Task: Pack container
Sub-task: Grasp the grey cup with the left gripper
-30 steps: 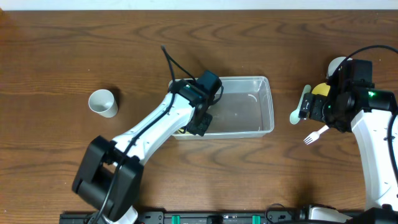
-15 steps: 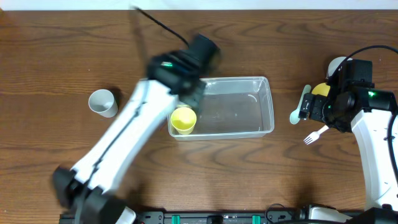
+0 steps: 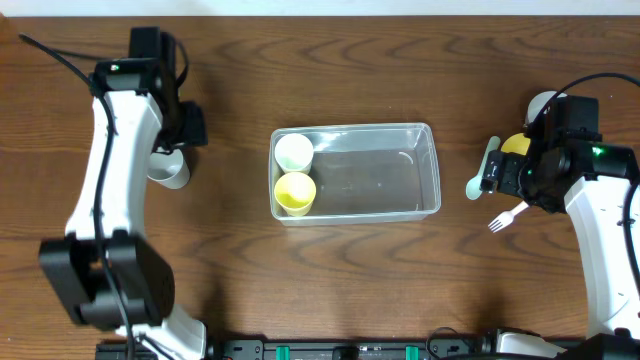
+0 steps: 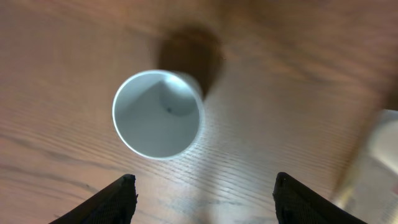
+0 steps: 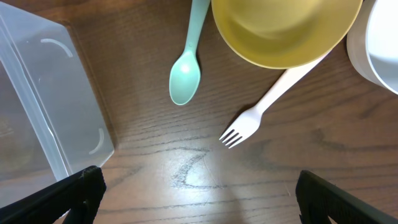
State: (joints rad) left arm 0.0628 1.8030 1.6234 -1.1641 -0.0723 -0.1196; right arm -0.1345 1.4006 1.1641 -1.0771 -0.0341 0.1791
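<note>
My left gripper will next move down onto the loose white cup's container-side (image 3: pixel 180 170) (image 4: pixel 199 117), because that side is below my spread fingers and the cup's opening has room for one finger.
The clear container (image 3: pixel 380 172) lies mid-table and holds a white cup (image 3: pixel 294 152) and a yellow cup (image 3: pixel 295 192) at its left end. Over at the far left, my left gripper (image 3: pixel 183 138) hangs open above a loose white cup (image 3: pixel 168 172). From the left wrist that cup (image 4: pixel 158 114) stands upright ahead of the spread, empty fingers (image 4: pixel 118 200). My right gripper (image 3: pixel 498 172) is open to the right of the container, above bare wood, with the container's corner (image 5: pixel 43 106) at its left.
Right of the container lie a green spoon (image 3: pixel 476 180), a white fork (image 3: pixel 507 216), a yellow bowl (image 3: pixel 515 143) and a white bowl (image 3: pixel 541 103). In the right wrist view, the spoon (image 5: pixel 186 74), fork (image 5: pixel 258 115) and yellow bowl (image 5: pixel 286 31) sit ahead of the fingers.
My left gripper opened, left the yellow cup in the container and swung far left over the loose white cup. The right arm has not moved.
</note>
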